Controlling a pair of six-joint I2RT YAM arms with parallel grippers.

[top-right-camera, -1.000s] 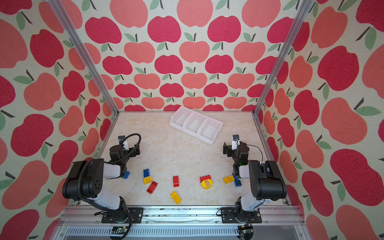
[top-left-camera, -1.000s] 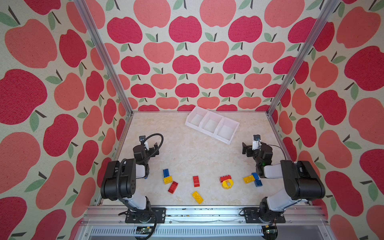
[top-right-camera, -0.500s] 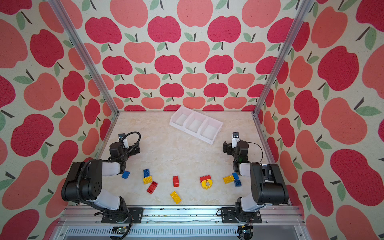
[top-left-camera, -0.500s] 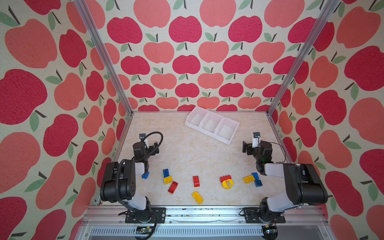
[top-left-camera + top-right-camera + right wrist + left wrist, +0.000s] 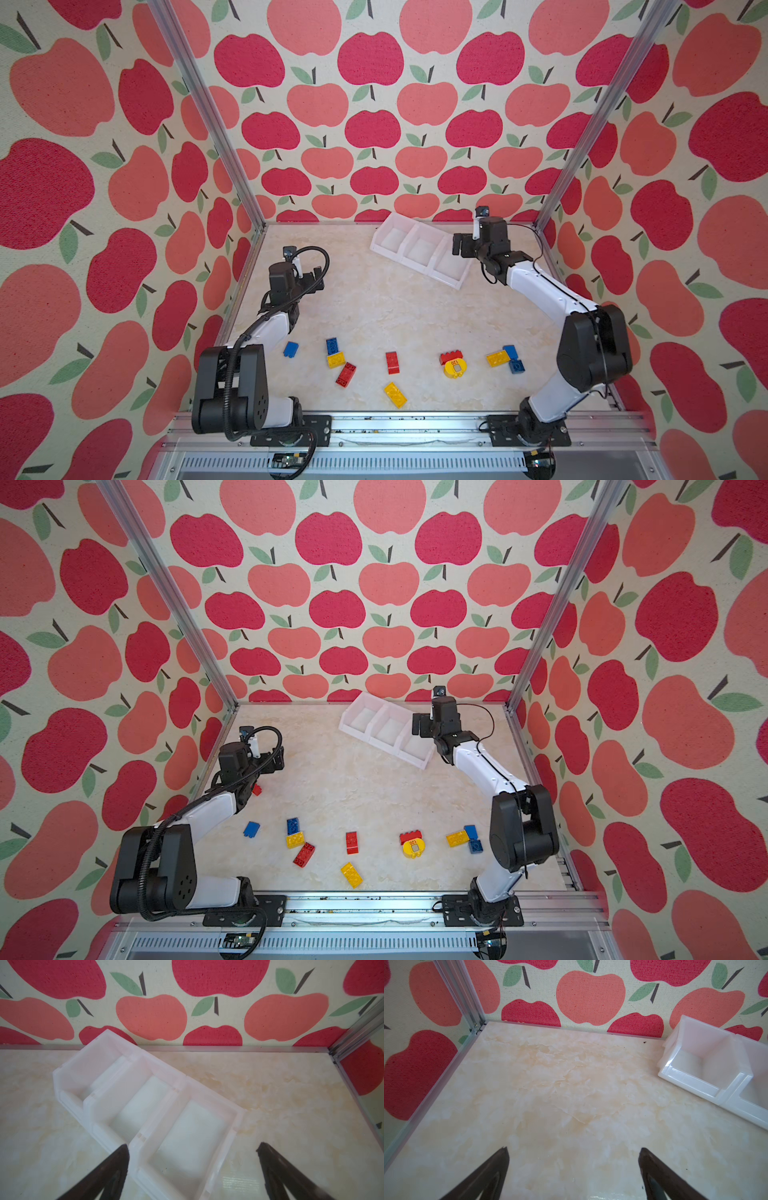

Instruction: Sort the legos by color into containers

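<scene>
The row of containers stands slanted, so the robot's right gripper will next tilt downward and lower onto the side between the bin beneath it and the middle bin.
Several legos lie loose along the table's near side: blue, blue, yellow, red, red, yellow, a red one against a round labelled yellow piece, and a yellow with blue cluster. One small red piece shows beside the left arm. The white containers stand slanted at the back, all three bins bare. My left gripper hangs open over bare table. My right gripper is open above the bin at the row's right end.
The marbled table is walled by apple-print panels on three sides with metal corner posts. A metal rail carrying both arm bases runs along the near edge.
Both arms have lifted and reached toward the back. The right gripper has travelled from near the legos to over the containers. The blue brick at left has come out from under the left arm.
</scene>
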